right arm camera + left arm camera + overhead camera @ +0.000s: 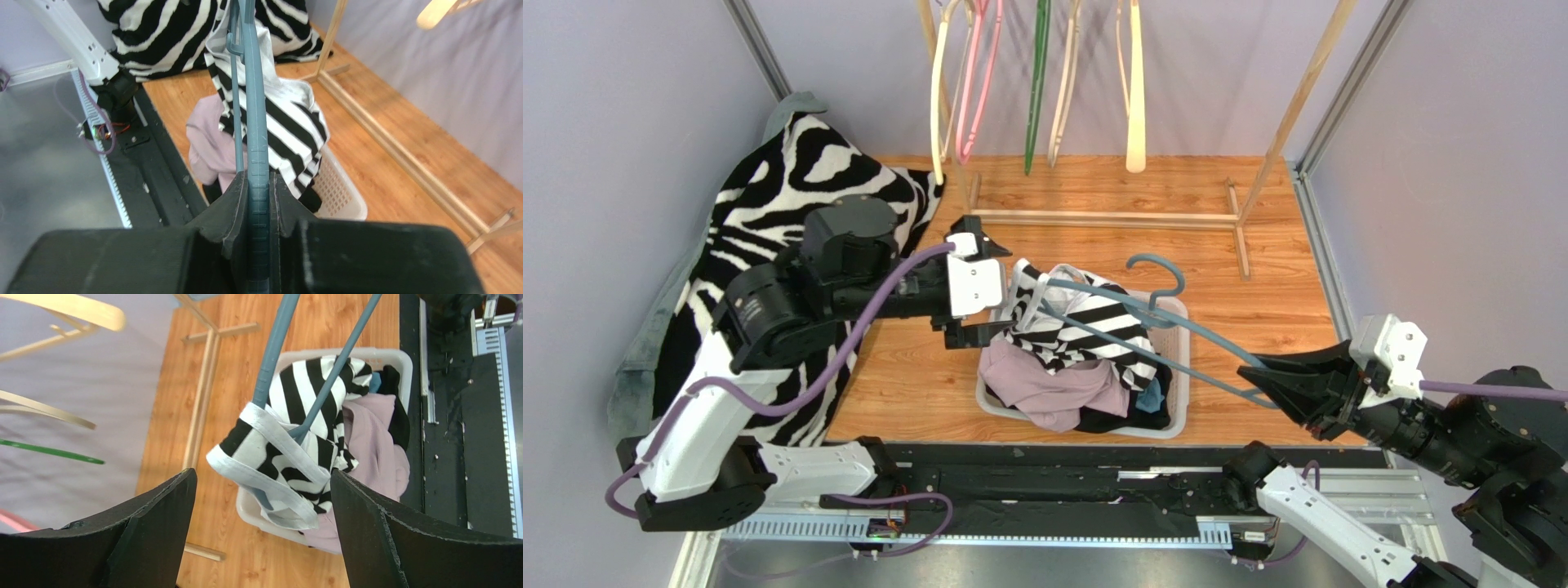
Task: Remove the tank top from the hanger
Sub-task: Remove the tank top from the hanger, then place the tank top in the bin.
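The hanger will next go up and outward in my right gripper, which will release it in the rack's free gap, because that gap is outward of my gripper.
A black-and-white zebra-striped tank top (1081,325) hangs on the far end of a grey-blue hanger (1185,331) above a white laundry basket (1183,410). My right gripper (1259,382) is shut on the hanger's near end, and the bar runs between its fingers in the right wrist view (258,184). My left gripper (979,294) is open just left of the tank top. In the left wrist view the strap loop (273,459) hangs on the hanger's arm (276,337), between and beyond my open fingers (153,527).
The basket holds a pink garment (1057,392) and dark clothes. A large zebra-print cloth (768,245) lies at the left. A wooden rack (1112,214) with several empty hangers (1134,86) stands at the back. A black rail (1051,472) runs along the near edge.
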